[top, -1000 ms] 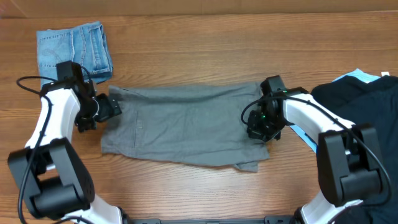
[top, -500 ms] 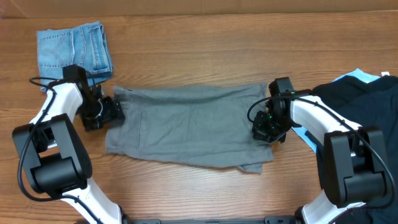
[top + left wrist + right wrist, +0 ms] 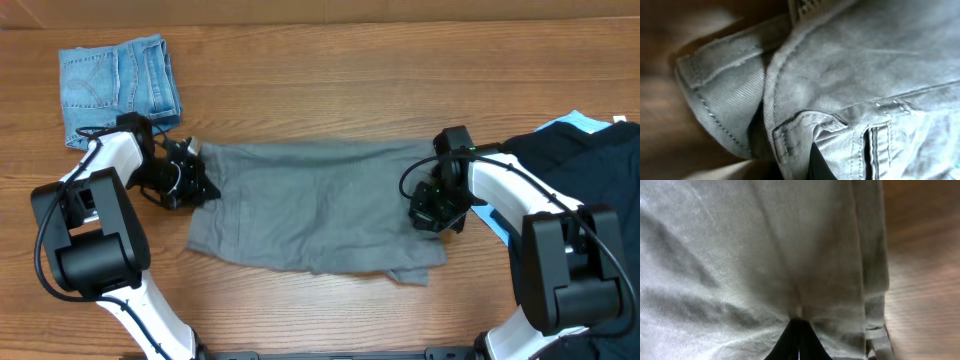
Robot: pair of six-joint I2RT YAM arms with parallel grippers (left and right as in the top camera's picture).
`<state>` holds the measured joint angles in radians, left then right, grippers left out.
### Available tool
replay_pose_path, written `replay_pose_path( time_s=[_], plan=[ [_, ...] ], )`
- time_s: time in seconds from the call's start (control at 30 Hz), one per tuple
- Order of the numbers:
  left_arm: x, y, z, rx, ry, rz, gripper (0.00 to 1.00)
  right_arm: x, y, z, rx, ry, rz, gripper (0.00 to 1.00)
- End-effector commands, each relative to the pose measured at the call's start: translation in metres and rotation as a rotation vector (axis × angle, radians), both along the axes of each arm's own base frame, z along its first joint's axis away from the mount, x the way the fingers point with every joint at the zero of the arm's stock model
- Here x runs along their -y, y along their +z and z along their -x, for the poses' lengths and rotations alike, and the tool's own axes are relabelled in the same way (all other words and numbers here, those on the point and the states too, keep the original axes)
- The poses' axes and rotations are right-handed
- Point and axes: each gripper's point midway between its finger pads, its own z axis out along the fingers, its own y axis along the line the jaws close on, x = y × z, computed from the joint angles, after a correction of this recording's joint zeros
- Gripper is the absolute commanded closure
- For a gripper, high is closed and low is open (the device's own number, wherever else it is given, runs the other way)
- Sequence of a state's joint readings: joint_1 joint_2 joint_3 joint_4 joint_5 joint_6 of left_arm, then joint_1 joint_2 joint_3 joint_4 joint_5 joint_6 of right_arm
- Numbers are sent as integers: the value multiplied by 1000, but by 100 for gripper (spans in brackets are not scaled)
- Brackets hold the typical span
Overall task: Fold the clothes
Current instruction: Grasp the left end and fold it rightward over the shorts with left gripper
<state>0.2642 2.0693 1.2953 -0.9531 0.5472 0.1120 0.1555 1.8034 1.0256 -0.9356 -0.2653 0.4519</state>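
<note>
The shorts' opposite end (image 3: 408, 238) is right of my left gripper in the overhead view, so I will lift the waistband across the unfolded cloth and release there.
Grey shorts (image 3: 310, 210) lie spread flat across the middle of the wooden table. My left gripper (image 3: 196, 182) is shut on their left end, where the stitched waistband (image 3: 725, 100) bunches up; cloth hides most of its fingers, and only a dark fingertip (image 3: 817, 165) shows. My right gripper (image 3: 432, 210) is shut on the shorts' right end. In the right wrist view its black fingers (image 3: 790, 342) meet in a point, pressing on the grey fabric (image 3: 755, 255).
Folded blue denim shorts (image 3: 120, 85) lie at the far left corner. A black garment pile (image 3: 590, 170) with a light-blue piece (image 3: 575, 122) sits at the right edge. Bare wood (image 3: 330, 80) runs behind and in front of the grey shorts.
My left gripper slid right onto the shorts' left end and shut on it. The shorts' left edge shifted right. My right gripper stayed shut, drifting slightly right.
</note>
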Motion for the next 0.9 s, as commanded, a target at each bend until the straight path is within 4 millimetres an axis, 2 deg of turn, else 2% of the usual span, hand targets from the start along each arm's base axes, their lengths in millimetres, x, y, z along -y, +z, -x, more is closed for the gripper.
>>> replay_pose_path(
  time_s=[0.0,0.2,0.3,0.4,0.53,0.73,0.87],
  plan=[
    [-17,14,9,-75,15,-35,96,9,36,-19,111,1,35,96],
    [-40,124,-21,118,54,-128,96,6,110,-36,296,-5,8,96],
    [-32,172,-26,215,52,-176,96,6,136,-41,374,-7,-3,96],
    [-11,198,-24,268,50,-179,96,6,148,-41,414,-11,-9,96],
    [31,203,-18,254,-17,-169,96,6,148,-40,411,-11,-9,96],
    [96,171,-1,162,-94,-260,96,7,148,-40,412,-11,-5,96],
    [154,143,17,142,-150,-256,96,7,148,-40,412,-11,-5,96]
  ],
)
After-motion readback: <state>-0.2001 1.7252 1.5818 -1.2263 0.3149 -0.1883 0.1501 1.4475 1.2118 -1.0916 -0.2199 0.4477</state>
